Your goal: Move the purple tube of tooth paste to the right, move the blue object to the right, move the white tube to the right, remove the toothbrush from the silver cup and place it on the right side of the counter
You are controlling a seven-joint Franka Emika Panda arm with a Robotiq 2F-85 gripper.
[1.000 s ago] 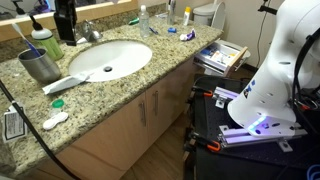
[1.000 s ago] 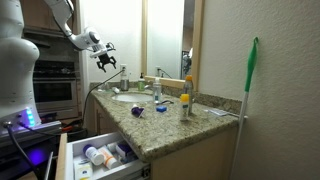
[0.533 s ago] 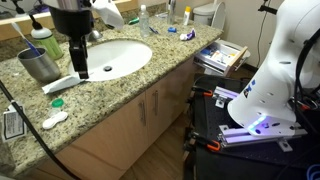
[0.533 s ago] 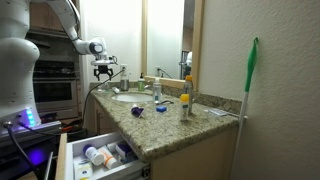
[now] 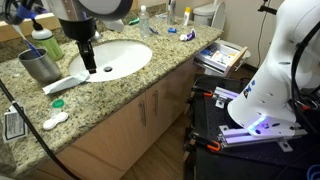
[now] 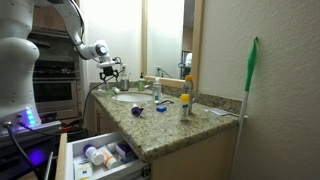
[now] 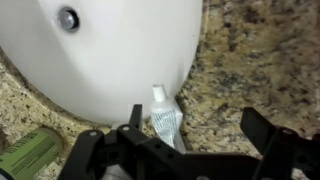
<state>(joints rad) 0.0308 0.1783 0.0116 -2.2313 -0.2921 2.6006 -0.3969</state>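
My gripper should move down and to the left in the wrist view onto the white tube's body [image 5: 66, 83] [image 7: 168, 124], because the tube is off-center, close to one open finger.
The white tube [image 5: 65, 84] lies on the granite counter [image 5: 110, 100] just left of the oval sink [image 5: 115, 58]. In the wrist view the white tube [image 7: 165, 122] lies between sink rim and counter, under my left finger. My gripper [image 5: 88, 62] hangs open and empty over the sink's left edge, close above the tube; it also shows in an exterior view [image 6: 112, 70] and in the wrist view [image 7: 195, 125]. The silver cup [image 5: 40, 66] holds the toothbrush [image 5: 27, 38]. The purple tube [image 5: 186, 36] and the blue object [image 5: 172, 33] lie at the far end.
A green soap bottle [image 5: 45, 42] stands behind the cup. A green cap [image 5: 57, 102] and a small white case [image 5: 55, 120] lie near the front edge. A drawer [image 5: 220, 57] full of items stands open. Bottles [image 6: 184, 103] stand on the counter.
My arm has come in over the counter and dropped down to the sink's left edge, close above the white tube. The objects on the counter have not moved.
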